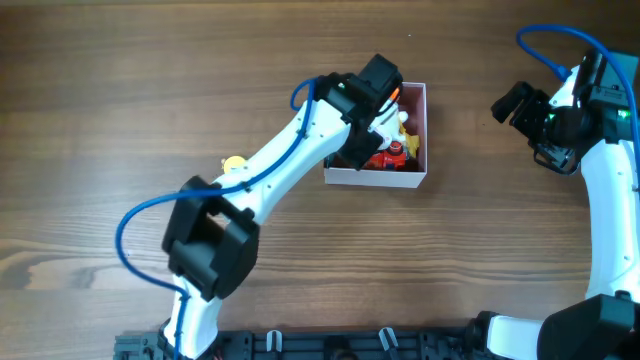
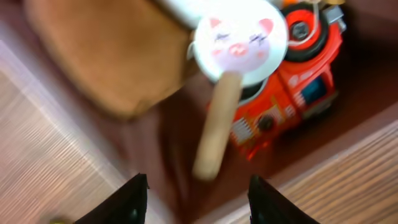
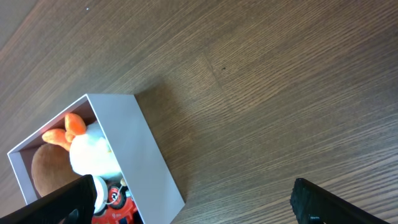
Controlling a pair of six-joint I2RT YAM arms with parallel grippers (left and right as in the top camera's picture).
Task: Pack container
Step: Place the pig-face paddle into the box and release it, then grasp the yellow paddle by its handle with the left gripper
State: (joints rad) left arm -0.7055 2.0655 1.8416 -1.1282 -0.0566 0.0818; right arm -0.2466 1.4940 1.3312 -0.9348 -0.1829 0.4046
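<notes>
My left gripper moves off the box and down to the small yellow toy (image 1: pixel 233 163) next, since that lies below it, to its left in the overhead view.
The container (image 1: pixel 385 178) is a white-walled square box with a pink inside at the table's middle back. It holds a red toy truck (image 1: pixel 388 155), a white and orange plush (image 1: pixel 404 122) and other toys. My left gripper (image 1: pixel 362 130) hangs open over the box. The left wrist view shows its fingers (image 2: pixel 198 200) empty above the box floor, with a pig-face paddle on a wooden stick (image 2: pixel 239 38), a brown plush (image 2: pixel 115 53) and the truck (image 2: pixel 292 81) below. My right gripper (image 1: pixel 515 105) is open and empty, to the right of the box (image 3: pixel 143 155).
A small yellow toy (image 1: pixel 233 163) lies on the wooden table left of the box, beside my left arm. The right wrist view shows bare wood (image 3: pixel 280 93) right of the box.
</notes>
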